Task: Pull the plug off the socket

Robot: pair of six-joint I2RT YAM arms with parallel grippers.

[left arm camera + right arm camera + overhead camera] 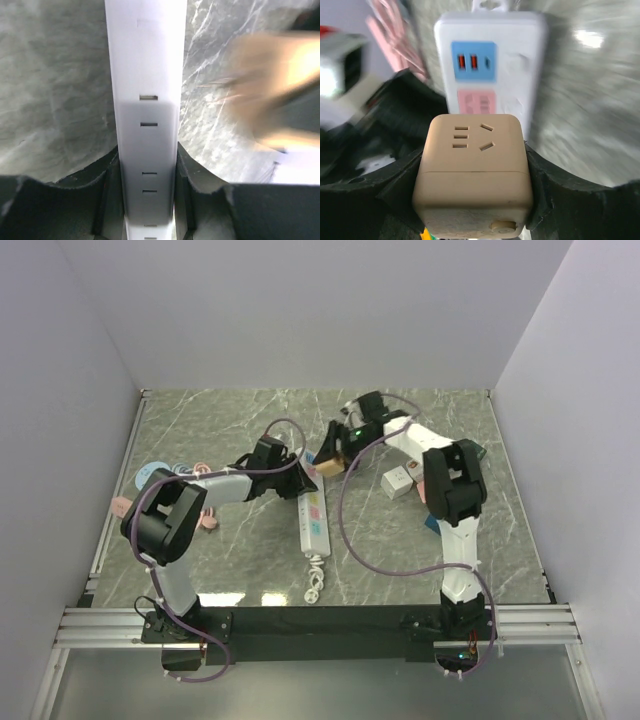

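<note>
My right gripper carries the tan cube plug to the right in the top view and down beside the white adapter block next, since the plug is off the power strip (pixel 312 520).
The white power strip (pixel 312 520) lies in the middle of the table, with blue and pink socket panels (pixel 473 61). My left gripper (pixel 300 474) is shut on its far end; in the left wrist view the strip (pixel 145 100) runs between my fingers (pixel 192 192). My right gripper (pixel 330 453) is shut on the tan cube plug (pixel 327 457), which fills the right wrist view (pixel 475 170) with the strip (pixel 520 65) behind it. In the left wrist view the cube (pixel 280 85) is a blur to the right of the strip, apart from it.
A white adapter block (pixel 397 482) lies right of the strip by the right arm. The strip's coiled white cord (pixel 315 580) lies near the front. Pink and blue small items (pixel 135 495) sit at the left edge. Purple arm cables (pixel 370 560) loop over the table.
</note>
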